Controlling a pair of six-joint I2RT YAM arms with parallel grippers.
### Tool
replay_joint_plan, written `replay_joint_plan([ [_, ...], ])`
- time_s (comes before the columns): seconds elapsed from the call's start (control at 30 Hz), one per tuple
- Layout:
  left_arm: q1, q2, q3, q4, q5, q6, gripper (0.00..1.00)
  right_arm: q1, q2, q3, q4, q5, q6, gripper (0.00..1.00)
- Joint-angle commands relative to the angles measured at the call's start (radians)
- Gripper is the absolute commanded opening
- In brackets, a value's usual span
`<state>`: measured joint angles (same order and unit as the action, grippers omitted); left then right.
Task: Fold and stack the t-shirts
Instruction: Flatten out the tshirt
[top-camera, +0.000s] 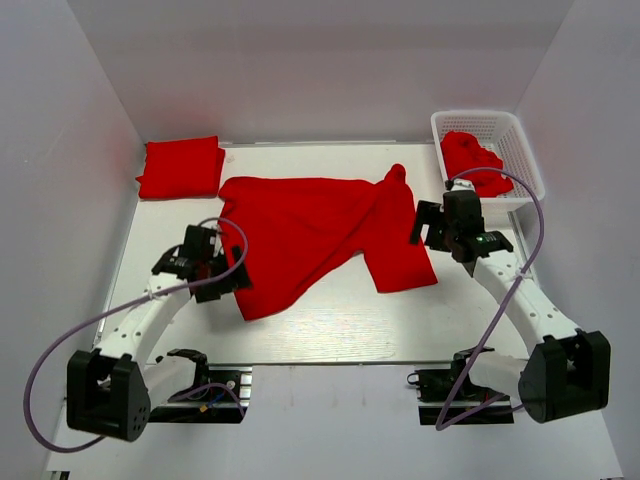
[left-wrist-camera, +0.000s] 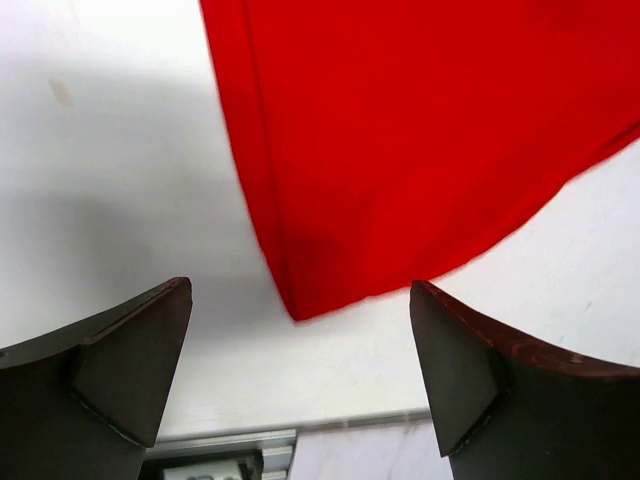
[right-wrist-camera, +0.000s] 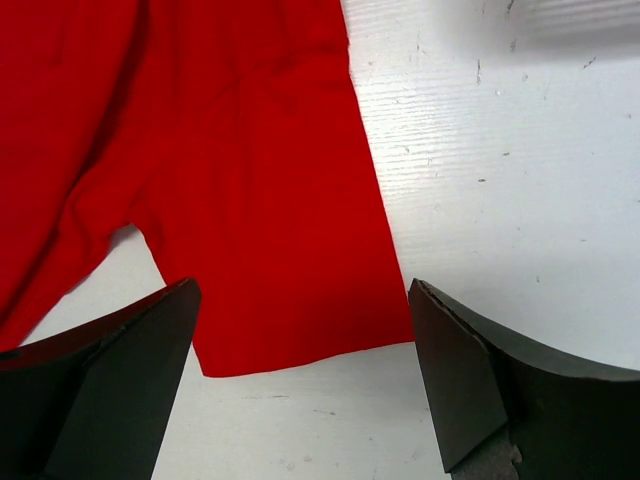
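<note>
My left gripper is to lower next and ease back onto the spread shirt's near corner (top-camera: 248, 315) (left-wrist-camera: 297, 308), which lies flat with bare table around it.
One red t-shirt (top-camera: 320, 230) lies spread and rumpled on the white table (top-camera: 350, 330). A folded red t-shirt (top-camera: 180, 167) sits at the back left corner. Another crumpled red t-shirt (top-camera: 472, 160) lies in the basket. My left gripper (top-camera: 222, 272) is open and empty, just above the spread shirt's near left edge. In the left wrist view the shirt's corner (left-wrist-camera: 400, 150) lies ahead of the open gripper (left-wrist-camera: 300, 370). My right gripper (top-camera: 428, 232) is open and empty at the shirt's right edge. The right wrist view shows the shirt's (right-wrist-camera: 250, 200) lower edge ahead of the gripper (right-wrist-camera: 300, 375).
A white lattice basket (top-camera: 525, 150) stands at the back right corner. White walls enclose the table on the left, back and right. The metal rail along the table's near edge (left-wrist-camera: 220, 445) shows under the left gripper.
</note>
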<state>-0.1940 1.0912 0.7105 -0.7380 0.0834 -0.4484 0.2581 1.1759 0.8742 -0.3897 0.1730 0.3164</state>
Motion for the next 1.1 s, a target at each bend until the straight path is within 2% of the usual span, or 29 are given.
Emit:
replay_joint_plan([
  [0.0,-0.019,-0.085,-0.077,-0.008,0.082,-0.067,1.0,-0.003,-0.033,-0.04,0.06,0.016,0.043,0.9],
  [0.07,-0.028,-0.094,-0.097,0.005,0.117,-0.081,1.0,-0.005,-0.025,-0.058,0.06,0.022,0.053,0.9],
  [0.23,-0.048,-0.063,-0.117,0.017,0.093,-0.092,0.98,-0.003,-0.022,-0.08,0.06,0.04,0.062,0.9],
  [0.43,-0.084,0.009,-0.146,0.045,0.105,-0.101,0.83,-0.008,-0.01,-0.078,0.06,0.086,0.061,0.9],
  [0.57,-0.11,0.042,-0.157,0.054,0.105,-0.122,0.76,-0.008,0.004,-0.078,0.058,0.099,0.064,0.9],
  [0.97,-0.165,0.167,-0.157,0.106,-0.047,-0.191,0.59,-0.019,0.045,-0.083,0.057,0.062,0.078,0.9],
  [1.07,-0.165,0.211,-0.148,0.126,-0.05,-0.191,0.49,-0.017,0.044,-0.086,0.054,0.065,0.076,0.9],
])
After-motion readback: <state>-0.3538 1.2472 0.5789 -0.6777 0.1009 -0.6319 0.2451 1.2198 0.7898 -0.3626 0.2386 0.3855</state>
